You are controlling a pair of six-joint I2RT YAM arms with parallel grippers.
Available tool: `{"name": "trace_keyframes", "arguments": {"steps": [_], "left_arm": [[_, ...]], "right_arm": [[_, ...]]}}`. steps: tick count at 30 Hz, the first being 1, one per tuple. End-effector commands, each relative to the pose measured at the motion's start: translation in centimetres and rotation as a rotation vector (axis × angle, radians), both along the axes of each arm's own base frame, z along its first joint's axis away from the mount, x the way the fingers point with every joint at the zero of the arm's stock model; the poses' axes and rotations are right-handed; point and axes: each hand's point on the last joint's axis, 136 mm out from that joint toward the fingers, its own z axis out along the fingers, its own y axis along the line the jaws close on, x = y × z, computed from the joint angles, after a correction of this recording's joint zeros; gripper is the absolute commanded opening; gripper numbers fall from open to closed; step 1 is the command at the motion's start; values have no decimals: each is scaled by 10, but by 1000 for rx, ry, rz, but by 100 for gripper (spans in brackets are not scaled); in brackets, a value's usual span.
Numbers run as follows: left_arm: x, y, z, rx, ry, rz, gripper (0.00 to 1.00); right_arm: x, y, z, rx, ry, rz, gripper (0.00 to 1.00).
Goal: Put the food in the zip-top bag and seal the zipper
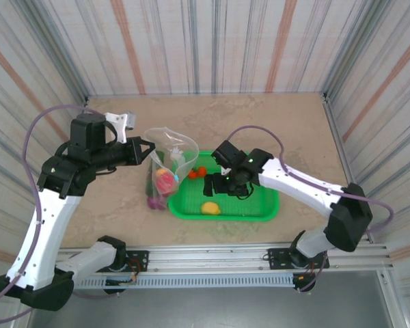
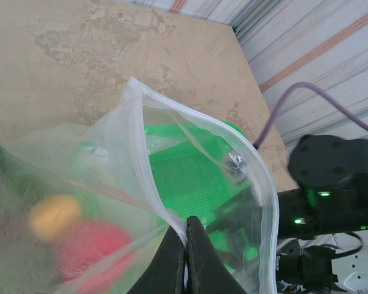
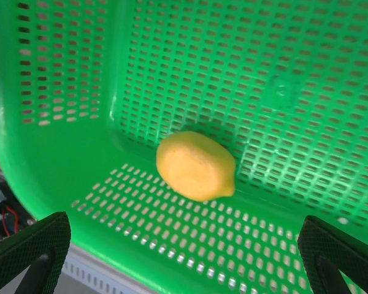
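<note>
My right gripper should next come down and slightly back toward my base. Then its fingers should close on the sides of the lemon.
My left gripper is shut on the rim of the zip-top bag, holding its mouth open above the table. The pale zipper curves round the opening. Inside the bag lie red, yellow and dark pieces of food. A yellow lemon rests on the floor of the green basket, and two red pieces sit at its back left. My right gripper hovers open over the lemon, its fingertips spread wide on either side.
The basket stands right of the bag near the table's front edge. Striped walls close in the table on three sides. Bare tabletop lies behind the basket and the bag.
</note>
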Motion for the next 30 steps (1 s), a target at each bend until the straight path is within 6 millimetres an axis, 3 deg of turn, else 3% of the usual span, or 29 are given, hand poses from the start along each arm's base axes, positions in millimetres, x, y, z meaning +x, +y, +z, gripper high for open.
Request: {"name": "trace_keyframes", "arguments": {"steps": [1,9,16,24,30], "left_arm": [[-2,4,6,1,-43,2,0],[-3,4,8,-5,-45,0,0],[-2,3,7,-9,-38,-7,0],[1,3,7,1,-36,-5,0],[5,2,2,3,-22,-1,0]], "right_arm": [[-4,13,-20,-1,77,-53,99],[-16,27,-66,-54,178,-37,99],[-19,30,-90,-81,205,-34,97],[-23,31,-109,-97,230,-41,80],[-17,28,-103,-102,200,-49,61]]}}
